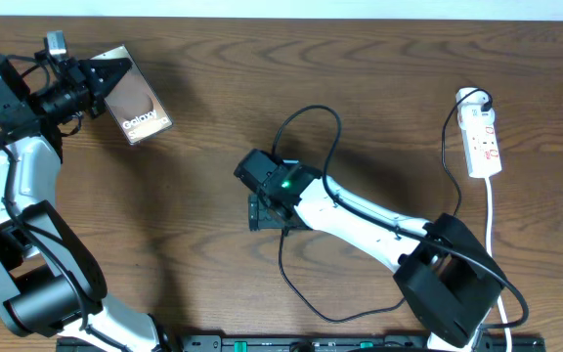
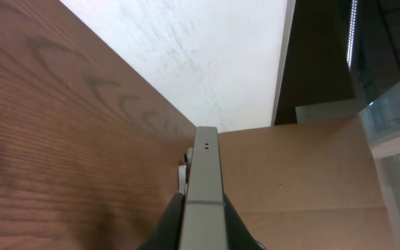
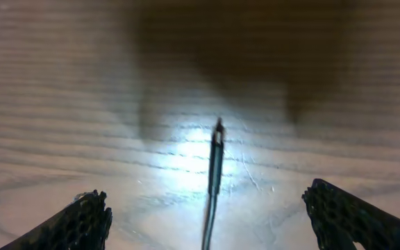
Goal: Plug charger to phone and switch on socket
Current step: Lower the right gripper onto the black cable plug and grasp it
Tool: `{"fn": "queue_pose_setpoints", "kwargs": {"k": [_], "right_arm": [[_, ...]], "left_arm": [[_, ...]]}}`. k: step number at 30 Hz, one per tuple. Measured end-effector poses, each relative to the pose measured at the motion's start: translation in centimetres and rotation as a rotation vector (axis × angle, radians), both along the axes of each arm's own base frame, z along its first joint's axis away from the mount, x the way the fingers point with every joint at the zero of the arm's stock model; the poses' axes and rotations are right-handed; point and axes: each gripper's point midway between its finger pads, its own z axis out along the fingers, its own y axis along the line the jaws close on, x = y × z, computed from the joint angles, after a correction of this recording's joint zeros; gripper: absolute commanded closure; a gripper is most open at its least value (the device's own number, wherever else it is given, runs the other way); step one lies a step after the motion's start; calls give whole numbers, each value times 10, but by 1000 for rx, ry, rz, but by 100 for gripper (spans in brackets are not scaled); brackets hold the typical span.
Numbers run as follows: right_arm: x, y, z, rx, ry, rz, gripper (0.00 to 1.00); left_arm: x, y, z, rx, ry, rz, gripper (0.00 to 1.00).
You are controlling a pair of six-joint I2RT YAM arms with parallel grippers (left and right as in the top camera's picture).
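My right gripper needs to move down around the plug's black body (image 3: 215, 165) next and close, since the charger's small plug tip lies below it, between its wide-open fingers.
The phone (image 1: 141, 110), a bronze slab with white "Galaxy" lettering, is tilted at the table's top left. My left gripper (image 1: 115, 74) is shut on its upper corner. In the left wrist view the phone (image 2: 203, 177) shows edge-on, pinched between the two dark fingers. The charger, a thin black cable (image 1: 335, 132), loops across the middle of the table. Its plug tip (image 3: 217, 149) lies on the wood between the wide-open fingers of my right gripper (image 3: 210, 219), touching neither. From above, the right gripper (image 1: 265, 213) hangs over that cable end. The socket (image 1: 483, 142) lies at the right.
A white plug (image 1: 472, 98) sits at the socket's far end with the black cable running from it. The socket's white cord (image 1: 495, 235) runs down toward the front edge past the right arm's base (image 1: 448, 284). A pale wall rises beyond the table's far edge.
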Motion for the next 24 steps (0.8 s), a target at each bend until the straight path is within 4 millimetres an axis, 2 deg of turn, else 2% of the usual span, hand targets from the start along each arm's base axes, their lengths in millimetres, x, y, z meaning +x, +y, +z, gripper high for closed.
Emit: {"fn": "queue_pose_setpoints", "kwargs": {"k": [3,6,13,14,15,17,20,24], "right_arm": [[-5,-3,-1,-12,22,-4,12],[-8,-3,-2,-9,38,-9,20],[-16,1,-13,0,97,-3,26],[-17,1,-14,0,105,-2,28],[-18,1,-16,-1,111,-1,38],[-21,1,-20,-5,129,6,44],[-23,1,-21,-2,140,4,42],[-25,2,-22,1,153,7,50]], "left_arm": [[0,0,0,0,0,0,93],[0,0,0,2,-3,-2,93],[-2,-1,-4,-10,25,-5,93],[-3,-2,-5,-10,29,-6,92],[-3,-2,-7,-10,33,-7,92],[-4,-2,-8,-10,38,-9,93],[-4,-2,-8,-2,30,-10,93],[-4,-2,-8,-1,28,-10,93]]}}
